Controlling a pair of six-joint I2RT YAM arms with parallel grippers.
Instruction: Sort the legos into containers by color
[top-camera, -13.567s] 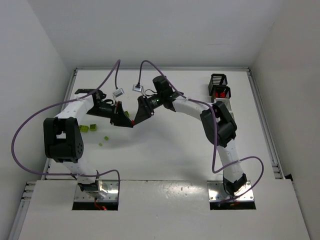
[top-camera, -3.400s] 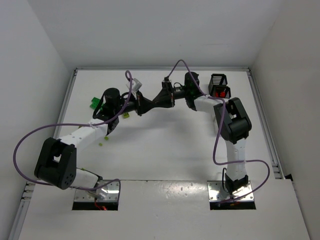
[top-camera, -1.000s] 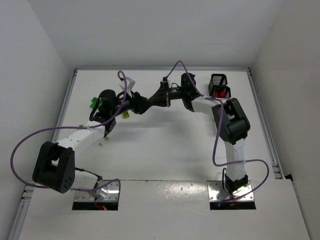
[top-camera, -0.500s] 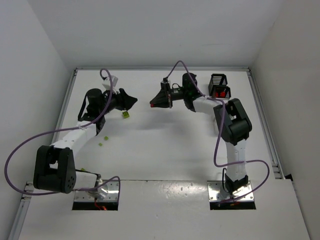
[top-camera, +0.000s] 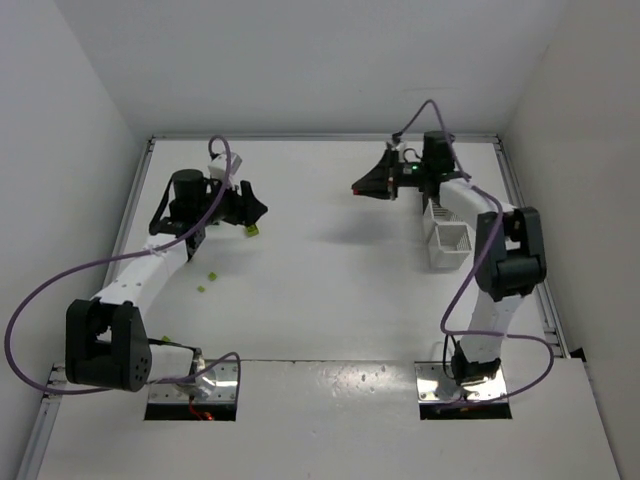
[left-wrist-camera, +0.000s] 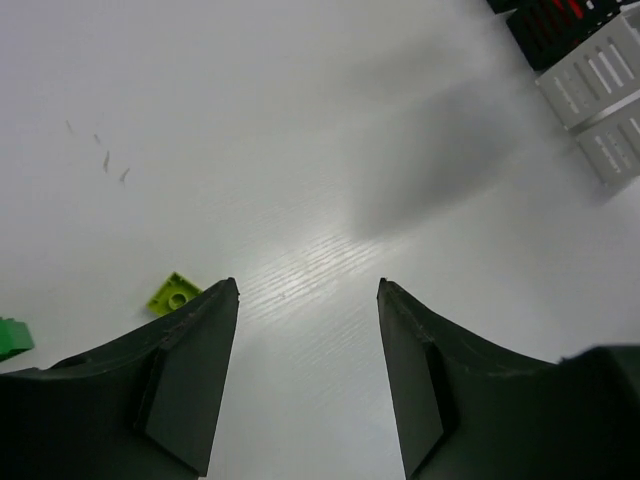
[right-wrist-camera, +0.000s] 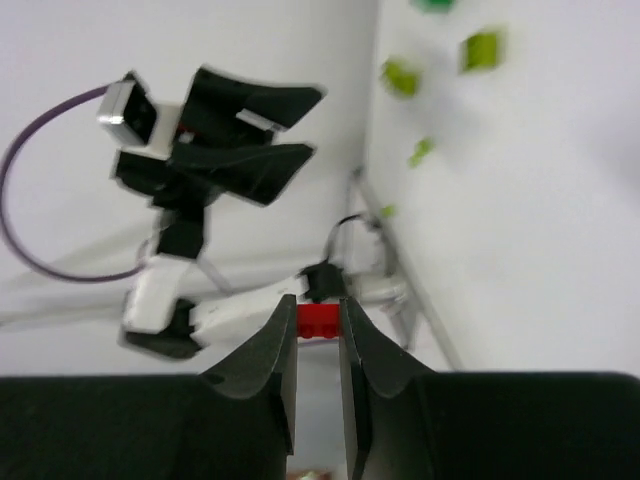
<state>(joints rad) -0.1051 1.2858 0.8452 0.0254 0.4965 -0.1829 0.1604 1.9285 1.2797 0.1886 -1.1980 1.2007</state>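
Observation:
I need to swing my right gripper to the right in the top view next, tilt its fingers down and lower it over the black container, because that container already holds red legos.
My right gripper (right-wrist-camera: 319, 300) is shut on a small red lego (right-wrist-camera: 319, 320), pinched at the fingertips and held in the air left of the containers; from above the gripper (top-camera: 358, 188) hangs over the back of the table. Two white slatted containers (top-camera: 449, 262) stand under the right arm. A black container with red legos (left-wrist-camera: 560, 20) shows beside white ones (left-wrist-camera: 590, 80). My left gripper (left-wrist-camera: 308, 285) is open with nothing between its fingers, hovering at the table's left (top-camera: 252, 208). A lime lego (left-wrist-camera: 175, 295) lies just beside its left finger.
More lime legos (top-camera: 212, 275) lie scattered near the left arm, and a dark green one (left-wrist-camera: 12, 338) sits at the far left. The back wall and raised side rails (top-camera: 135, 200) border the table. Purple cables loop over both arms.
The two grippers were tip to tip; they have parted. My right gripper has swung right toward the containers with the red lego. My left gripper has drawn back left and opened wider.

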